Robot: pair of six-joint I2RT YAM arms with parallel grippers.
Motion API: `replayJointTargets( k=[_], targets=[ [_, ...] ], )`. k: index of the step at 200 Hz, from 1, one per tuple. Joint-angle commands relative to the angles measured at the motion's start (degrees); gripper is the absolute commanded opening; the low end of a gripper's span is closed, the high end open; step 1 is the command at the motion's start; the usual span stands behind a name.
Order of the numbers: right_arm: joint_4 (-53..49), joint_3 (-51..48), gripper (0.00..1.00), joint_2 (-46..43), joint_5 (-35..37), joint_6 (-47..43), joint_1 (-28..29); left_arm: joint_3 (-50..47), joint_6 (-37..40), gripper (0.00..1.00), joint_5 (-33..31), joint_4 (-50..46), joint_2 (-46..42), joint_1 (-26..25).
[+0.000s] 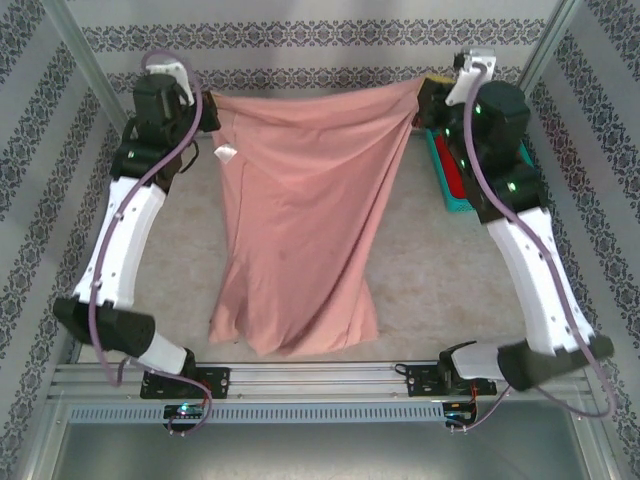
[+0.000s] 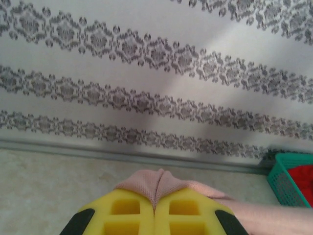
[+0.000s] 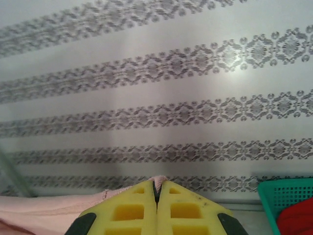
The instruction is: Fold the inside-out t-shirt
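The shirt's corner, high by the back wall, goes back and down with my left gripper next, toward the tabletop where the shirt's lower part trails, for release.
The inside-out t-shirt [image 1: 305, 210], dusty salmon-pink, hangs stretched between both arms near the back wall, its lower part trailing down onto the table toward the near edge. A small white label [image 1: 226, 153] shows near its upper left. My left gripper [image 1: 207, 103] is shut on the shirt's upper left corner; pink cloth [image 2: 159, 185] bunches out between its yellow fingers [image 2: 122, 213]. My right gripper [image 1: 428, 95] is shut on the upper right corner, a pinch of cloth [image 3: 159, 182] poking from between its yellow fingers [image 3: 188, 210].
A teal basket [image 1: 447, 180] holding a bright red garment [image 1: 452, 178] stands at the right, beside the right arm. The patterned back wall [image 1: 320, 40] is close behind both grippers. A metal rail [image 1: 320, 378] runs along the near edge.
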Motion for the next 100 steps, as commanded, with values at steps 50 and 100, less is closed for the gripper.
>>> replayJointTargets(
  k=[50, 100],
  targets=[
    [1.54, 25.58, 0.00, 4.24, -5.12, 3.32, -1.89, 41.19, 1.46, 0.00, 10.14, -6.18, 8.39, 1.58],
    [-8.83, 0.51, 0.00, -9.99, -3.65, 4.45, -1.66, -4.44, -3.52, 0.00, 21.28, 3.01, -15.62, 0.43]
  ],
)
